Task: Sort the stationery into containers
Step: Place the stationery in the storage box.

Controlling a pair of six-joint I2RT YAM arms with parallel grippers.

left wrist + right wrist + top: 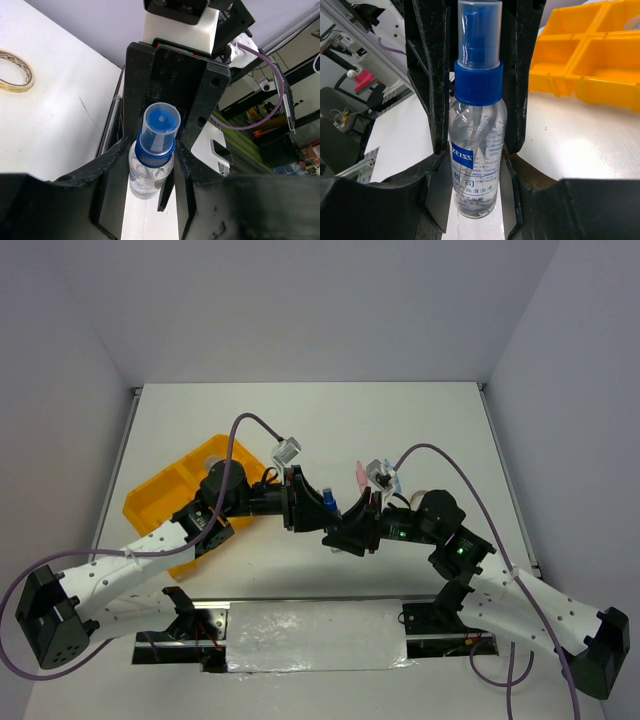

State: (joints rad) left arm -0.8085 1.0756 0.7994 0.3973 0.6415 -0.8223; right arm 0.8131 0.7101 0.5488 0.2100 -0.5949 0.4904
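The tray's nearest section [253, 466] is below my left gripper, to the left in the top view, so my left gripper should next swing down over it and let go of the bottle.
A clear spray bottle with a dark blue cap [330, 502] hangs above the middle of the table, between both grippers. My left gripper [316, 504] comes from the left, and its fingers press the bottle just under the cap [150, 172]. My right gripper [343, 528] comes from the right, and its fingers close on the bottle's lower body [476, 175]. The yellow-orange tray [160, 508] lies left of the bottle and also shows in the right wrist view [590, 55]. A beige tape ring [15, 70] lies on the table. A pink piece [358, 476] lies behind the grippers.
The white table has raised rails at its left [118, 455] and right [505, 480] edges. A metal base plate [315, 635] holds both arm bases at the near edge. Purple cables [250, 422] arch over both arms.
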